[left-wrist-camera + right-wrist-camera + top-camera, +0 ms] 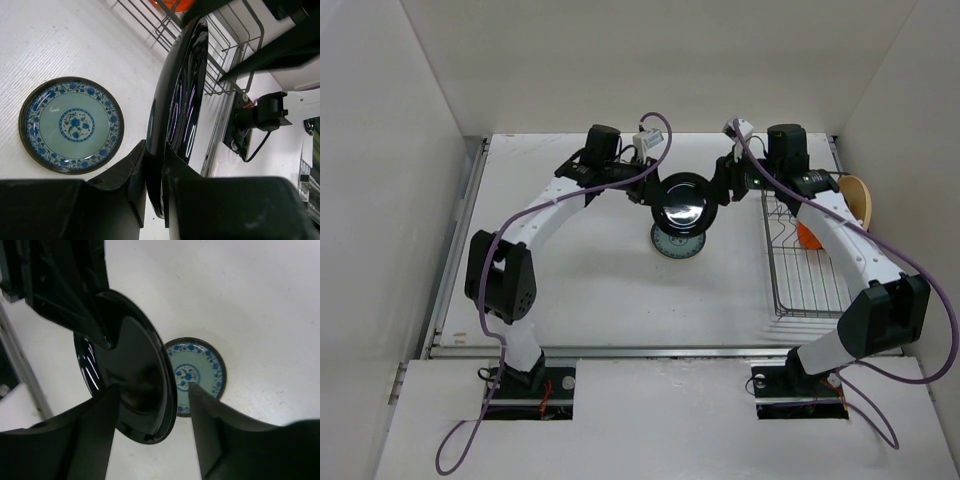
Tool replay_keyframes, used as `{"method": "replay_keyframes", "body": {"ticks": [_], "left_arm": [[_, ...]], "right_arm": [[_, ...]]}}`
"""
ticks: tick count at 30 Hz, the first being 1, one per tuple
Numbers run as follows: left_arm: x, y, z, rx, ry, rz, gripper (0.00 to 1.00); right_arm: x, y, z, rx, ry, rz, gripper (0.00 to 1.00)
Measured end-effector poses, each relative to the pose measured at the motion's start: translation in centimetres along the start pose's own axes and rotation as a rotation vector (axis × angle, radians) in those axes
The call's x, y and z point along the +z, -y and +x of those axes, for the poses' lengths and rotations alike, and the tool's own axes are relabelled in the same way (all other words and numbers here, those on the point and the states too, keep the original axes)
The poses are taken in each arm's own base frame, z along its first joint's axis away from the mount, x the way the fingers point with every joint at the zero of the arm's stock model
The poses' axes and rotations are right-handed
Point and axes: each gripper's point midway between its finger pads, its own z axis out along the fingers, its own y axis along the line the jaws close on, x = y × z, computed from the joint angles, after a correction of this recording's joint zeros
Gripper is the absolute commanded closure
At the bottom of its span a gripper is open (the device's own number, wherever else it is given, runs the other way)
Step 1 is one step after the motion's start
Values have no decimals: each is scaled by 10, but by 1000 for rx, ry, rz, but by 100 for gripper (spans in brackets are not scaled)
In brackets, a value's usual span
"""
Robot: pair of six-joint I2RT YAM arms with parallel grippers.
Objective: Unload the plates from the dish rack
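My left gripper lowers the black plate onto the patterned side of the teal-blue plate (678, 242) (73, 125) next and releases it, since that lies flat and empty below.
A glossy black plate (685, 200) hangs on edge above the table between my two grippers. My left gripper (648, 192) is shut on its left rim; in the left wrist view (155, 150) both fingers pinch the black plate (185, 85). My right gripper (720, 188) is open, and in the right wrist view (152, 387) its fingers straddle the black plate's (130, 370) right rim with a gap on one side. A teal-blue patterned plate (678, 242) lies flat on the table just below. The silver wire dish rack (800, 260) at right holds an orange plate (808, 235).
A larger tan plate (858, 200) leans at the rack's far right edge. The teal-blue plate (71, 125) lies left of the held plate in the left wrist view, and the rack's bars (220, 55) stand behind it. White walls enclose the table.
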Motion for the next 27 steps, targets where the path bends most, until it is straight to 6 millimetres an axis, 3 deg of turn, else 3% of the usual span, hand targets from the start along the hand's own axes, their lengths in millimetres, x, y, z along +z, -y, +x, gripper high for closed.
{"method": "replay_keyframes", "body": {"ticks": [5, 9, 12, 16, 24, 27], "left_arm": [[6, -19, 5, -21, -8, -62, 100], [18, -55, 14, -77, -41, -169, 100], [29, -85, 25, -125, -74, -245, 100], [37, -113, 52, -195, -135, -318, 100], [38, -128, 67, -234, -174, -370, 100], [39, -130, 66, -235, -175, -373, 93]], "right_arm": [[2, 3, 3, 3, -4, 20, 25], [-2, 22, 16, 18, -14, 143, 24], [-18, 35, 19, 28, 4, 238, 24], [-41, 46, 4, 19, 68, 321, 24], [-57, 50, -11, 5, 124, 355, 24], [-58, 52, -11, 8, 125, 360, 24]]}}
